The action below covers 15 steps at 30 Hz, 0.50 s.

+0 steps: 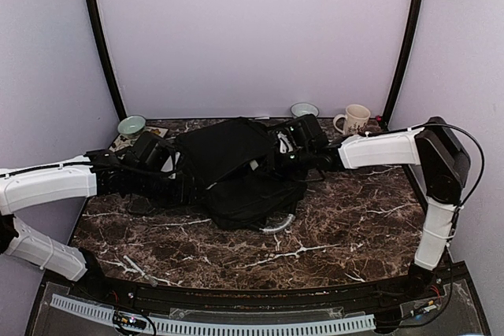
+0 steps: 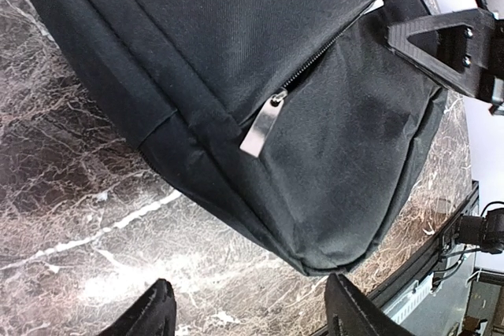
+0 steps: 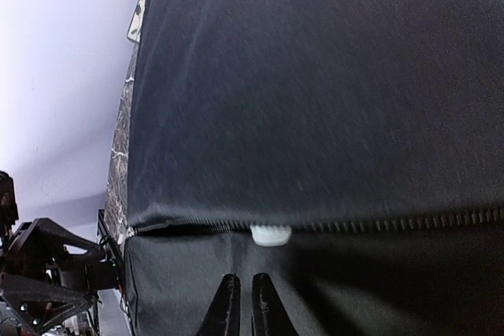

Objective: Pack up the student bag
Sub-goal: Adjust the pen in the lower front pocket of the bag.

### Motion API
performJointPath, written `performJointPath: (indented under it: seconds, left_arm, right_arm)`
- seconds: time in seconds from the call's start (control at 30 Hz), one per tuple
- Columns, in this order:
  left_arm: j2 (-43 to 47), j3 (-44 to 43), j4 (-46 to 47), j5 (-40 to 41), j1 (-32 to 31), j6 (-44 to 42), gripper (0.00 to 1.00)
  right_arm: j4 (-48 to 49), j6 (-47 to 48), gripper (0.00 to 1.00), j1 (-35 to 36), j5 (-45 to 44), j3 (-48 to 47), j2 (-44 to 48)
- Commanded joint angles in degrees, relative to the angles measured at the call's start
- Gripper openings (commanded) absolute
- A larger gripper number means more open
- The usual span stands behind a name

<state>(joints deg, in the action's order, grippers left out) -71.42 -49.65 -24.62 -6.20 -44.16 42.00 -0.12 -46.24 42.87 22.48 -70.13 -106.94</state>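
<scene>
The slim white pen is outside the bag, back and below, so my left gripper should move back and go down onto the pen's far end [image 1: 128, 260].
The student bag [image 1: 236, 171] is a large black soft fabric bag lying in the middle of the marble table, with its grey curved handle [image 1: 282, 224] at the near side. My left gripper [image 1: 190, 186] is at the bag's left edge. In the left wrist view it [image 2: 252, 308] is open, its jaws spread wide just short of a bag corner [image 2: 331, 249], below a silver zipper pull [image 2: 261, 123]. My right gripper [image 1: 277, 159] is at the bag's far right side. In the right wrist view it [image 3: 240, 308] is nearly shut and empty above the bag's fabric [image 3: 315, 100], just below a white zipper slider [image 3: 270, 234].
A teal bowl [image 1: 131, 125] stands at the back left on a flat printed item [image 1: 153, 133]. A second bowl [image 1: 304, 109] and a cream mug [image 1: 354, 120] stand at the back right. Purple walls close in the table on three sides.
</scene>
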Motion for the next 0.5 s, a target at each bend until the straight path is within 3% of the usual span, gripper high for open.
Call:
performJointPath:
  seconds: [0.0,0.3,0.47]
  left_arm:
    - [2.2,1.0,-2.8,1.8,-0.1,1.0,0.67]
    - [2.5,-1.2,-6.8,4.1,-0.1,2.0,0.67]
    - [3.7,-4.2,-18.1,10.6,-0.1,7.1,0.72]
  right_arm:
    - [0.6,1.6,0.07,0.3,-1.4,-4.1,-2.5]
    - [0.8,2.9,0.05,-1.2,-4.9,-8.2,-6.7]
    - [1.7,4.5,0.08,-1.3,-4.1,-9.4,-8.4]
